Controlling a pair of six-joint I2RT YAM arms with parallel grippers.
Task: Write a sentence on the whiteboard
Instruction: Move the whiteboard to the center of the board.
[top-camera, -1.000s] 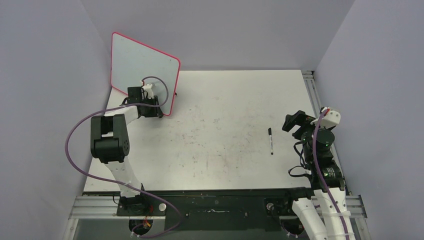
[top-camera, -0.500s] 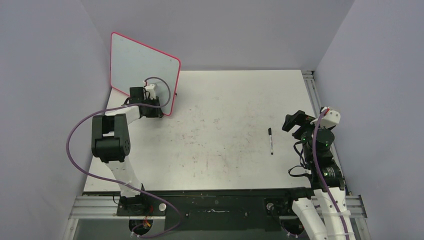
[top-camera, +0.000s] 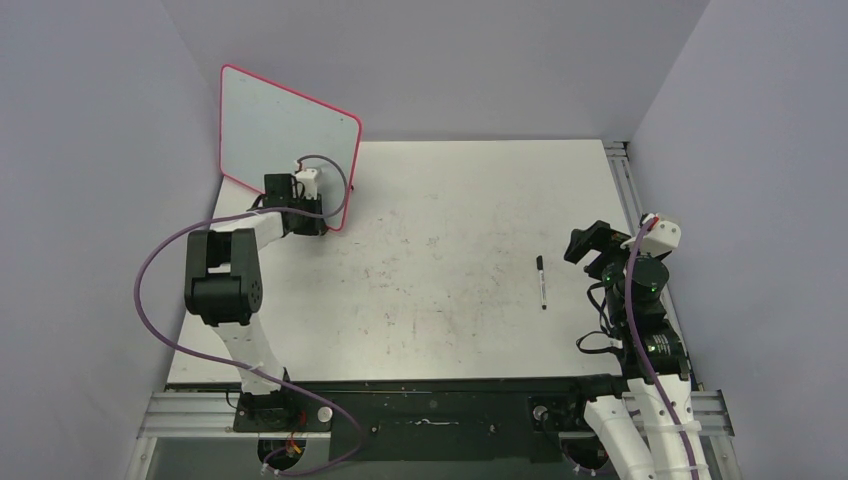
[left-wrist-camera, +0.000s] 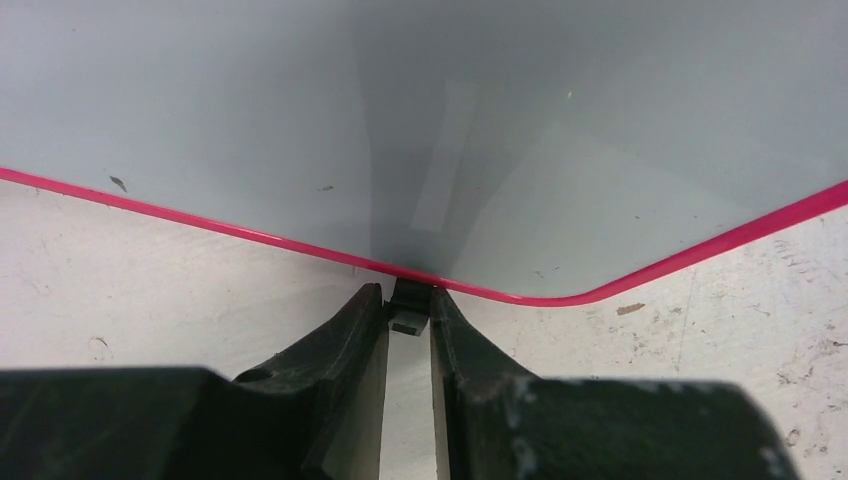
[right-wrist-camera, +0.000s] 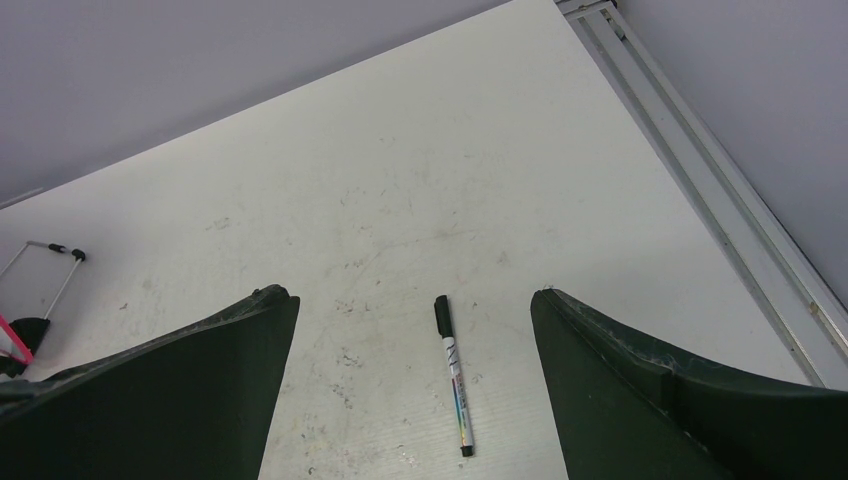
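Observation:
Clear tabletop lies back and to the right of my left gripper in the top view, so next my left gripper will draw the whiteboard's foot there and release it.
The whiteboard (top-camera: 285, 125), pale with a pink-red rim, stands tilted up at the table's back left. No sentence shows on its face in either view. My left gripper (top-camera: 318, 225) is at the board's bottom edge near its right corner. In the left wrist view the left gripper (left-wrist-camera: 408, 305) is shut on the board's small black foot (left-wrist-camera: 408, 298), just under the rim of the whiteboard (left-wrist-camera: 500, 120). A black-capped marker (top-camera: 541, 281) lies on the table. My right gripper (top-camera: 585, 245) is open just right of it. In the right wrist view the marker (right-wrist-camera: 452, 372) lies between the wide-open right gripper (right-wrist-camera: 412, 292).
The white tabletop (top-camera: 450, 260) is scuffed with faint grey marks. A metal rail (top-camera: 625, 180) runs along its right edge. Grey walls close in the left, back and right sides. A thin white leg with a black tip (right-wrist-camera: 55, 255) shows at far left.
My left wrist has shifted slightly right along the board's bottom edge, and the board has turned a little with it. The right arm and the marker have not moved.

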